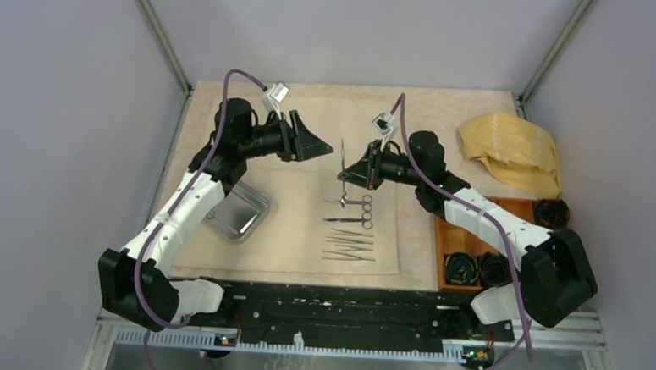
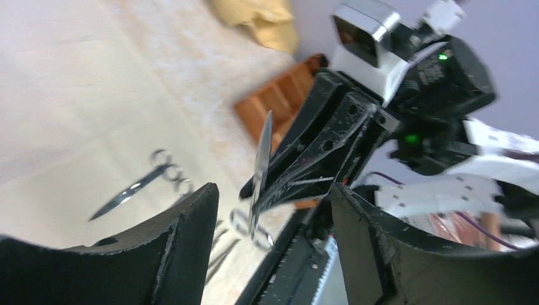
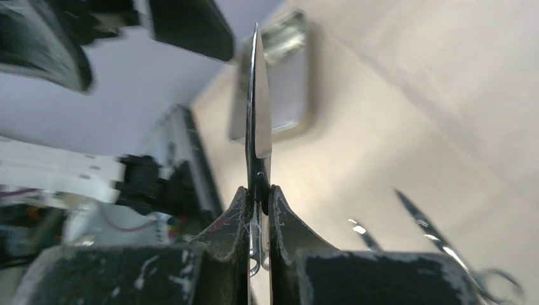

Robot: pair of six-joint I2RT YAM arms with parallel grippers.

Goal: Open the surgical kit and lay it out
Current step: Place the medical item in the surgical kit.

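My right gripper tilts downward next and lowers onto bare sheet (image 3: 499,210) below it, just outward of the column's scissors, to release this pair.
The pale cream cloth sheet (image 1: 305,235) lies spread flat on the table. The steel tray (image 1: 240,212) sits at its left edge and also shows in the right wrist view (image 3: 279,82). Two scissors (image 1: 354,203) and tweezers (image 1: 351,254) lie in a column on the sheet. My right gripper (image 1: 343,176) is shut on another pair of scissors (image 1: 343,155) and holds it above the sheet, blades pointing away from the gripper (image 3: 259,127). My left gripper (image 1: 313,142) is open and empty in the air just left of it. The held scissors show between its fingers (image 2: 261,159).
A crumpled mustard-yellow cloth (image 1: 513,148) lies at the back right. An orange compartment box (image 1: 474,235) with black coils stands at the right, under my right arm. A black rail runs along the near table edge.
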